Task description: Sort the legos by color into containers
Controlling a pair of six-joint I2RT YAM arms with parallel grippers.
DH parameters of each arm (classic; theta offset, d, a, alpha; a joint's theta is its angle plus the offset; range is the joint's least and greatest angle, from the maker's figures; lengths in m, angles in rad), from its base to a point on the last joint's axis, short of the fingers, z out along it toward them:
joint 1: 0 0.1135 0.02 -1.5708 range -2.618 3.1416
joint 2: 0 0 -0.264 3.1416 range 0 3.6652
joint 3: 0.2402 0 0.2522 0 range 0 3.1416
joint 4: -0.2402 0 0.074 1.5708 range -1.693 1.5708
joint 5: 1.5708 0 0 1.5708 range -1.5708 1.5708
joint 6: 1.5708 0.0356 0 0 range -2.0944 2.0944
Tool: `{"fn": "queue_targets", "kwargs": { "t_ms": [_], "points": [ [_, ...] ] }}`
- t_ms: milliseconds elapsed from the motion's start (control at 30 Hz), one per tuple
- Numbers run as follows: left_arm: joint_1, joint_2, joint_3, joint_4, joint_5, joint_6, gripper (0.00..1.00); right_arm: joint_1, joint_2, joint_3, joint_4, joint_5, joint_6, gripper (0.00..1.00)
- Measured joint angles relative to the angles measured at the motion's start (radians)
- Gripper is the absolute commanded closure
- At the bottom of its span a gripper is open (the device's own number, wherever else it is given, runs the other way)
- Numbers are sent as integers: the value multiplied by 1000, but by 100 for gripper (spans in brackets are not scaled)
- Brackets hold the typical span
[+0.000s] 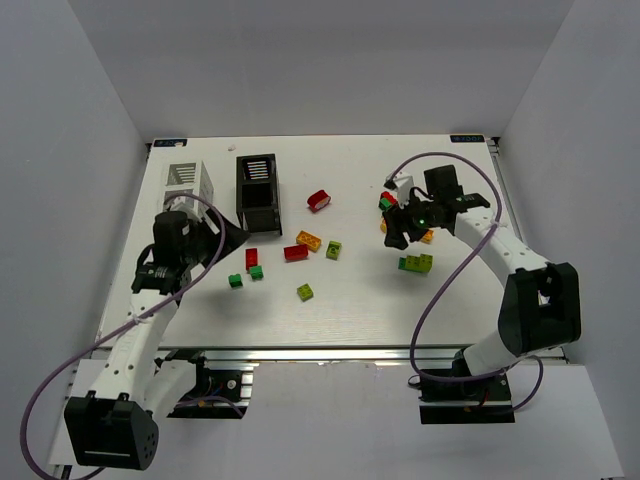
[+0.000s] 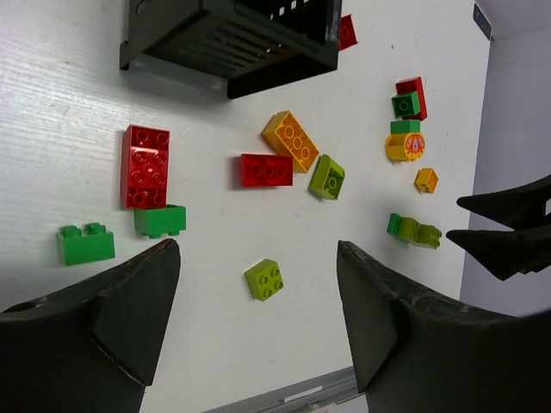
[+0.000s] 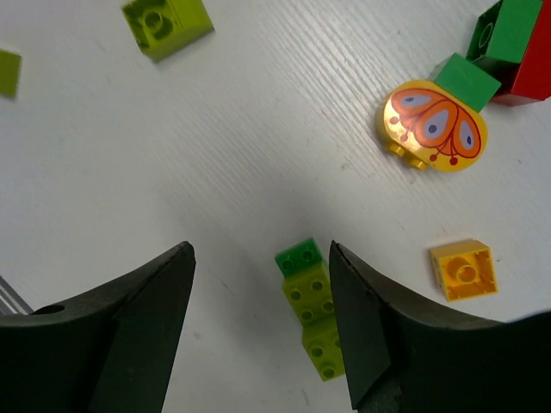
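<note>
The row of yellow-green bricks lies slanted to the fingers of the robot's right gripper, off toward one of them, so the gripper should turn next and lower back onto the bricks.
Loose legos lie across the table: a red brick (image 2: 145, 166), two green ones (image 2: 160, 221) (image 2: 85, 243), another red (image 2: 266, 169), an orange one (image 2: 291, 140) and yellow-green ones (image 2: 327, 176) (image 2: 264, 280). My left gripper (image 2: 256, 256) hangs open above the table near the black container (image 1: 258, 190), holding nothing. The white container (image 1: 190, 178) stands to its left. My right gripper (image 3: 260, 249) is open over a green and yellow-green row of bricks (image 3: 310, 292), which lies beside its right finger. The round butterfly piece (image 3: 435, 125) and a small orange brick (image 3: 463, 269) lie nearby.
A red brick (image 1: 319, 200) lies right of the black container. A red and green pair (image 1: 388, 200) sits under the right arm's cable. The table's front rail (image 1: 330, 350) runs just below the bricks. Grey walls close in both sides.
</note>
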Motion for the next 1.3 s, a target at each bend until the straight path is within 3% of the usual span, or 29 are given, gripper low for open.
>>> {"fn": "queue_targets", "kwargs": {
  "t_ms": [367,533,1100,1200,1300],
  "points": [
    [-1,-103,-136,-13,0,-56,17,0,37,34,-253,142,-480,27],
    [-2,-111,-136,-21,0,-54,17,0,48,33,-292,152,-607,26],
    [-2,-186,-139,-50,-1,-66,17,0,185,-14,-248,226,-697,32],
    [-2,-185,-147,-49,0,-70,17,0,200,-21,-238,237,-706,38],
    [-2,-179,-149,-47,3,-73,17,0,218,-21,-229,240,-711,51]
  ]
}}
